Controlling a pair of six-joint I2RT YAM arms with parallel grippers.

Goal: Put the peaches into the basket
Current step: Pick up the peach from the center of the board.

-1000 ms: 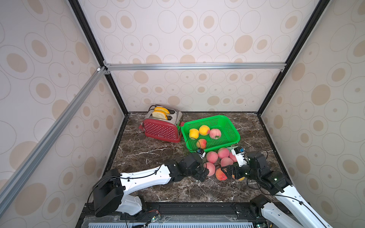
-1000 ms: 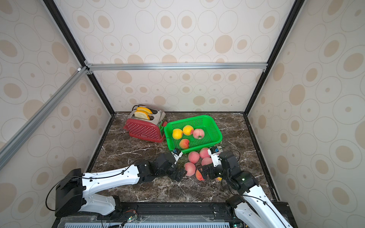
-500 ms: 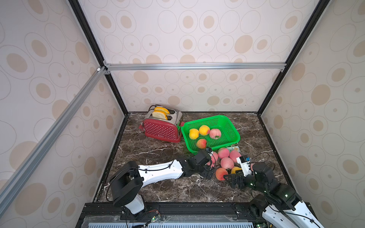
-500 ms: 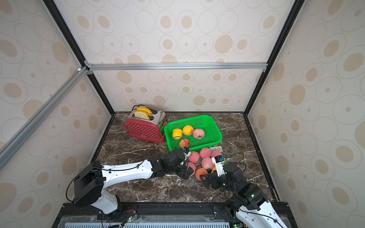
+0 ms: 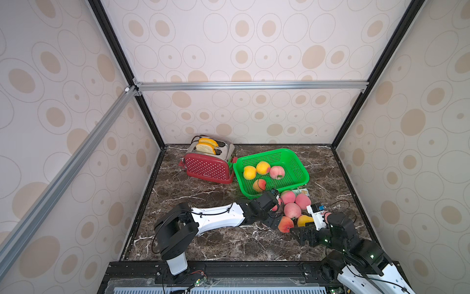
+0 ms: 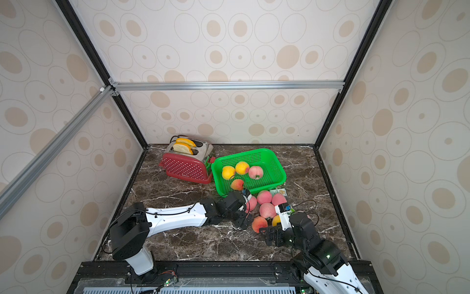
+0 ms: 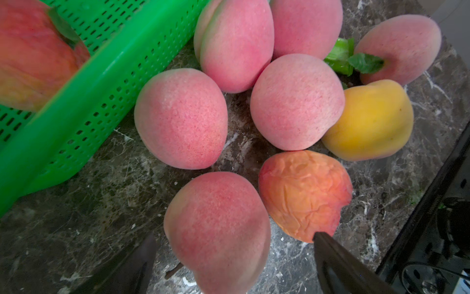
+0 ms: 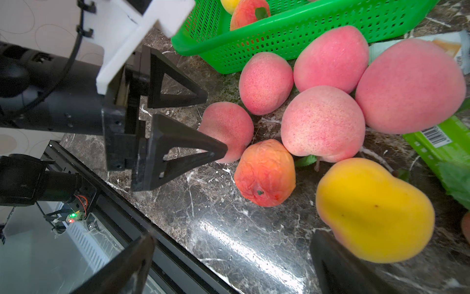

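Note:
The peach is below my left gripper, between my fingers, so I need to move the gripper down until its open fingers are on either side of the pink peach (image 7: 216,229), and then close it.
The green basket (image 5: 269,156) holds several peaches: two yellow (image 5: 249,172), one pink and one orange-red. More peaches lie on the marble in front of it: pink ones (image 5: 292,210), an orange-red one (image 5: 285,224) and a yellow one (image 5: 304,221). My left gripper (image 7: 234,236) is open, its fingers standing on either side of a pink peach (image 7: 216,229), which is largely hidden under the wrist in both top views. My right gripper (image 8: 232,235) is open over bare marble, with the yellow peach (image 8: 373,211) against one finger.
A red dotted toaster (image 5: 208,165) with bread slices stands left of the basket. A green snack wrapper (image 8: 432,142) lies among the loose fruit. The table's black front rail (image 8: 152,229) runs close under my right gripper. Patterned walls enclose the table.
My left gripper has reached farther right, bringing its open fingers around a pink peach. My right gripper has drawn back from the pile toward the front edge. Both stayed open.

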